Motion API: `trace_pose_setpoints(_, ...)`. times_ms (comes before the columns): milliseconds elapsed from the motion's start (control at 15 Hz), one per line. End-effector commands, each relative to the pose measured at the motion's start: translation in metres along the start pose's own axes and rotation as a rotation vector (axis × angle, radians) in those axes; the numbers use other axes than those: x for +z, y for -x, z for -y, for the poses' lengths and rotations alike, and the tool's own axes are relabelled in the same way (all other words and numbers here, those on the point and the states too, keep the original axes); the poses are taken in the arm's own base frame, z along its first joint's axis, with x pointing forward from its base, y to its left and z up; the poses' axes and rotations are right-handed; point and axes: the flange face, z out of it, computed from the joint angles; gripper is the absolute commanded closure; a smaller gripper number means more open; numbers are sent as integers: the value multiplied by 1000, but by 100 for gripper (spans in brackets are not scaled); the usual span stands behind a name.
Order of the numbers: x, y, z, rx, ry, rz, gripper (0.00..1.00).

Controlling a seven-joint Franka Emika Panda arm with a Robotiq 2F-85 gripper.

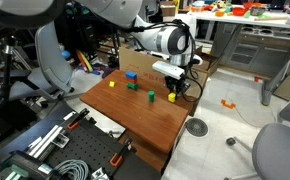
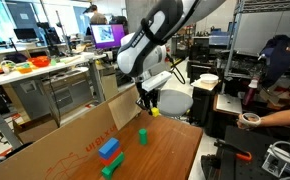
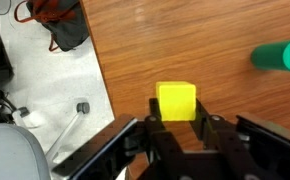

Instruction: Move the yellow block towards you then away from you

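Note:
Next, my gripper brings the yellow block (image 1: pixel 171 98) down onto the clear spot of bare wooden tabletop just below, near the table's edge, and releases it there.
The yellow block (image 3: pixel 176 97) sits between my gripper's (image 3: pixel 176 112) two black fingers in the wrist view, with the fingers against its sides. In both exterior views the gripper (image 1: pixel 174 90) (image 2: pixel 145 104) is low over the wooden table near its edge, and the yellow block (image 1: pixel 171 98) (image 2: pixel 155 112) shows just under the fingertips. The block is lifted off the table.
On the table (image 1: pixel 145 120) there are a second, deeper-yellow block (image 1: pixel 112 84), a blue block (image 1: pixel 131 75) (image 2: pixel 109 148) and green blocks (image 1: pixel 151 96) (image 2: pixel 142 135) (image 3: pixel 282 56). A cardboard wall (image 2: pixel 55 145) lines one side. The table edge and the floor (image 3: pixel 55 90) are close by.

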Motion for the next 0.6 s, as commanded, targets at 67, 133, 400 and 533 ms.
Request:
trace_pose_setpoints(67,9,-30,-2,5,9,24,92)
trace_pose_setpoints(133,12,-33,-1,10,5,32,92)
trace_pose_setpoints(400,29,-39,0,-5,12,108,92)
trace_pose_setpoints(533,39,-41,2,9,18,136,92)
